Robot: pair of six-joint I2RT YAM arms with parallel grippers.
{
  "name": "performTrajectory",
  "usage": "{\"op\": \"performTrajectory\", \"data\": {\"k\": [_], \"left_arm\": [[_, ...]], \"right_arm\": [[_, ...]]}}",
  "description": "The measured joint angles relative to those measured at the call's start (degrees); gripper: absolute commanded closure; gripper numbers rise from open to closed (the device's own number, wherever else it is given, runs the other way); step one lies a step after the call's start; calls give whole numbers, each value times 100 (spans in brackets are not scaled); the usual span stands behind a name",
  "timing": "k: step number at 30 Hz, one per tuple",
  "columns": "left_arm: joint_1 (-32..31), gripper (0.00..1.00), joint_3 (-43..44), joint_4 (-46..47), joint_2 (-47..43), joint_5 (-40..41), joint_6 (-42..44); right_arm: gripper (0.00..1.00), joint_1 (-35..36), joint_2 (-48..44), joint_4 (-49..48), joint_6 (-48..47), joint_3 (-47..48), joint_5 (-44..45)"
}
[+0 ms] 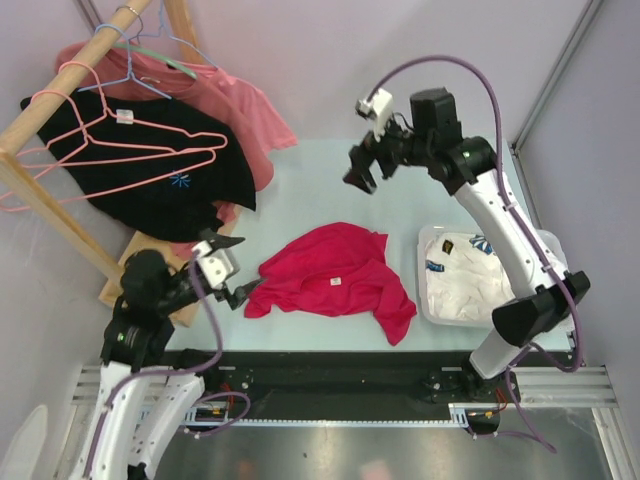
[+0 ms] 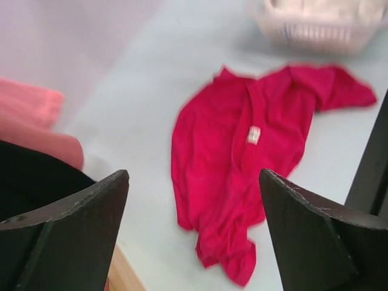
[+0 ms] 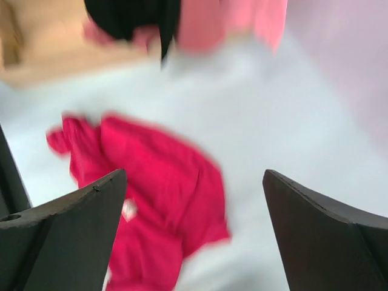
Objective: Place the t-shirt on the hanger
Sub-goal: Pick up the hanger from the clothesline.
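Note:
My right gripper needs to swing across toward the rack, because the pink hanger [image 1: 160, 128] sticks out with a bare corner. Then it should tilt level onto that corner [image 1: 222, 141] of the hanger.
The crimson-red t-shirt [image 1: 335, 270] lies crumpled on the pale table, its white neck label facing up. It also shows in the left wrist view [image 2: 236, 163] and, blurred, in the right wrist view [image 3: 151, 200]. The pink wire hanger [image 1: 160, 128] hangs on the wooden rack at the back left, in front of the black t-shirt. My left gripper [image 1: 238, 275] is open and empty, just left of the shirt's left edge [image 2: 194, 173]. My right gripper [image 1: 358, 168] is open and empty, raised above the table behind the shirt [image 3: 194, 173].
A wooden rack [image 1: 60, 100] at the left carries a black t-shirt [image 1: 150, 170], a salmon-pink t-shirt [image 1: 235, 105], a blue hanger [image 1: 130, 82] and a green hanger [image 1: 165, 62]. A white basket [image 1: 432, 300] with white clothes stands right of the red shirt.

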State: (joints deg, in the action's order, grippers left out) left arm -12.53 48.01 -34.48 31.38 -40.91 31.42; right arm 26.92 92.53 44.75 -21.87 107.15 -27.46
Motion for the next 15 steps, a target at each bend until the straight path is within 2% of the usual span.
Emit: {"op": "performTrajectory", "data": {"k": [4, 5, 6, 9, 11, 12, 15], "left_arm": [[0, 7, -153, 693, -772, -105, -968], [0, 7, -181, 754, -848, -142, -1082], [-4, 0, -221, 804, -918, -195, -1196], [-4, 0, -404, 826, -1047, -378, -1392], [-4, 0, -555, 820, -1115, -446, -1513], [-4, 0, -610, 822, -1137, -474, -1556], [-2, 0, -678, 800, -1158, -584, -1663]], "right_arm": [[5, 413, 667, -603, 313, 1285, -157], [6, 533, 883, -822, 396, 1545, -186], [8, 645, 1102, -1069, 472, 1766, -223], [9, 951, 1790, -1797, 691, 2234, -306], [16, 1119, 2234, -2330, 789, 2358, -293], [25, 1176, 2430, -2566, 839, 2422, -264], [32, 1344, 3309, -3228, 1080, 3014, -201]]}}
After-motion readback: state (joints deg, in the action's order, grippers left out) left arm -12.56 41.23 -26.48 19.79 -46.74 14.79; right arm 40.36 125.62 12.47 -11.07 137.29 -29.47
